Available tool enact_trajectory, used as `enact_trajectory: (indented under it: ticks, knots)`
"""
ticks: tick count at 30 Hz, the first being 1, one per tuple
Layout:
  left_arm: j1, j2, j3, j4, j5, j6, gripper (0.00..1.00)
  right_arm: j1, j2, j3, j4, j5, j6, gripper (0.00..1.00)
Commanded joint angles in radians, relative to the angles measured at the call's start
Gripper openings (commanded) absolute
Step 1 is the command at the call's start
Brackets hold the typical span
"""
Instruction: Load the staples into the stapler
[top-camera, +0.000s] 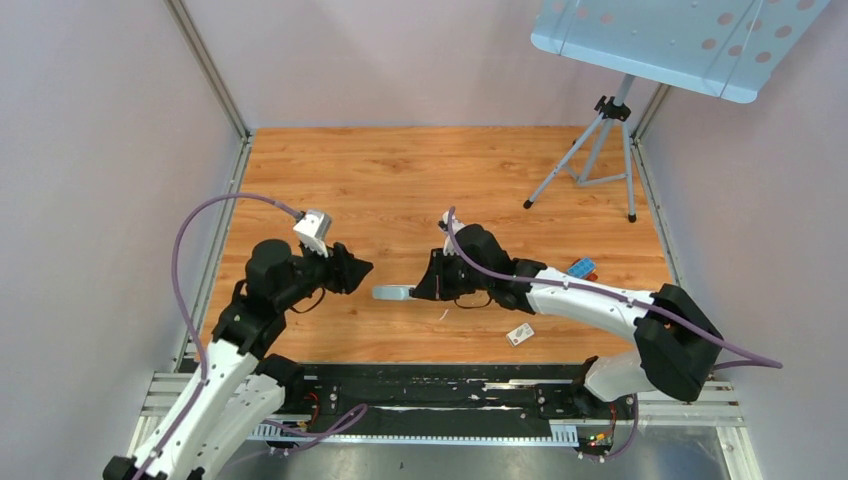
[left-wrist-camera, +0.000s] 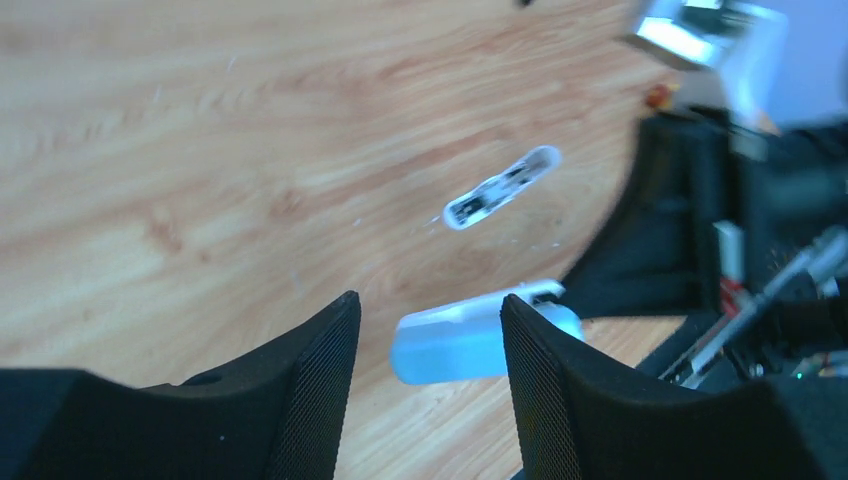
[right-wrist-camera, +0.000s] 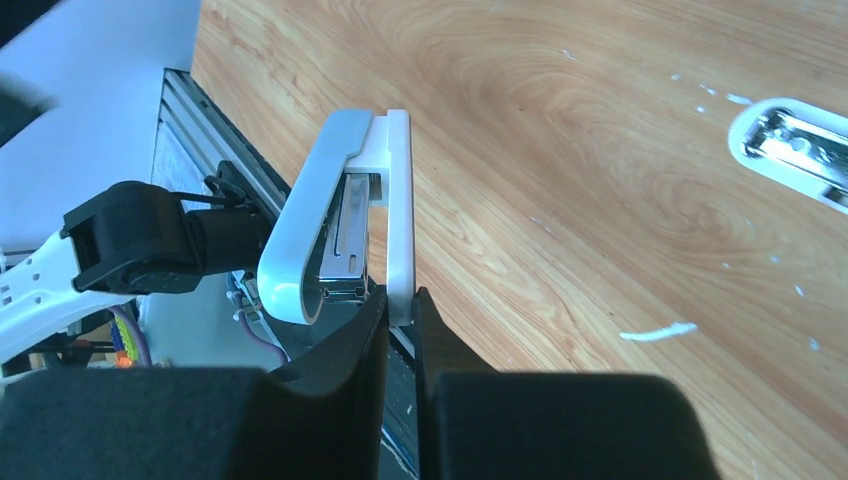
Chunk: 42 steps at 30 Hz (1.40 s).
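Observation:
I need to turn my left gripper next and move it back and toward the stapler, with my fingers on either side of its light blue loose end.
The stapler hangs above the table, pointing left, with my right gripper shut on it. In the right wrist view my right gripper pinches the flat white base. The stapler's curved white lid stands swung away, baring the metal channel. My left gripper faces it from the left. In the left wrist view my left gripper is open. The stapler's free end sits just beyond the fingertips, nearer the left finger. The staples are not visible in any view.
A small white oval piece with metal inside lies on the wood, also in the right wrist view. A small white box and a blue item lie near the right forearm. A tripod stands at the back right.

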Motion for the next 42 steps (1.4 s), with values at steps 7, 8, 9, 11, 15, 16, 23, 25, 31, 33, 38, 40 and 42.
enact_trajectory:
  ticks: [7, 8, 9, 11, 15, 16, 23, 25, 31, 33, 38, 40, 42]
  knots:
    - [-0.067, -0.247, -0.008, 0.081, 0.395, 0.652, 0.58, -0.073, -0.068, 0.076, -0.251, -0.130, -0.074, 0.00]
    - [-0.071, -0.228, 0.001, 0.050, 0.411, 0.694, 0.58, -0.074, -0.073, 0.079, -0.259, -0.133, -0.081, 0.00]
    - [-0.078, -0.210, 0.009, 0.023, 0.419, 0.736, 0.58, -0.073, -0.079, 0.079, -0.264, -0.137, -0.083, 0.00]
    - [-0.106, -0.177, 0.019, -0.027, 0.416, 0.798, 0.58, -0.074, -0.088, 0.083, -0.272, -0.145, -0.090, 0.00]
    - [-0.201, -0.139, 0.015, -0.043, 0.390, 0.856, 0.61, -0.074, -0.097, 0.086, -0.281, -0.162, -0.099, 0.00]
    - [-0.233, -0.125, 0.012, -0.033, 0.369, 0.858, 0.61, -0.074, -0.099, 0.087, -0.281, -0.164, -0.101, 0.00]
    - [-0.500, 0.034, -0.003, 0.039, 0.103, 0.863, 0.63, -0.074, -0.111, 0.091, -0.294, -0.165, -0.099, 0.00]
    - [-0.568, 0.090, -0.001, 0.061, 0.030, 0.872, 0.64, -0.074, -0.117, 0.089, -0.294, -0.165, -0.096, 0.00]
    - [-0.642, 0.223, 0.022, 0.123, -0.085, 0.868, 0.65, -0.075, -0.132, 0.079, -0.295, -0.167, -0.091, 0.00]
    - [-0.645, 0.240, 0.021, 0.140, -0.097, 0.864, 0.65, -0.074, -0.137, 0.076, -0.294, -0.169, -0.090, 0.00]
    - [-0.648, 0.250, 0.013, 0.161, -0.110, 0.855, 0.56, -0.074, -0.147, 0.068, -0.292, -0.171, -0.091, 0.00]
    - [-0.648, 0.239, 0.002, 0.176, -0.118, 0.850, 0.50, -0.074, -0.150, 0.066, -0.292, -0.172, -0.094, 0.00]
    - [-0.648, 0.225, -0.004, 0.182, -0.127, 0.845, 0.38, -0.074, -0.152, 0.063, -0.294, -0.170, -0.098, 0.00]
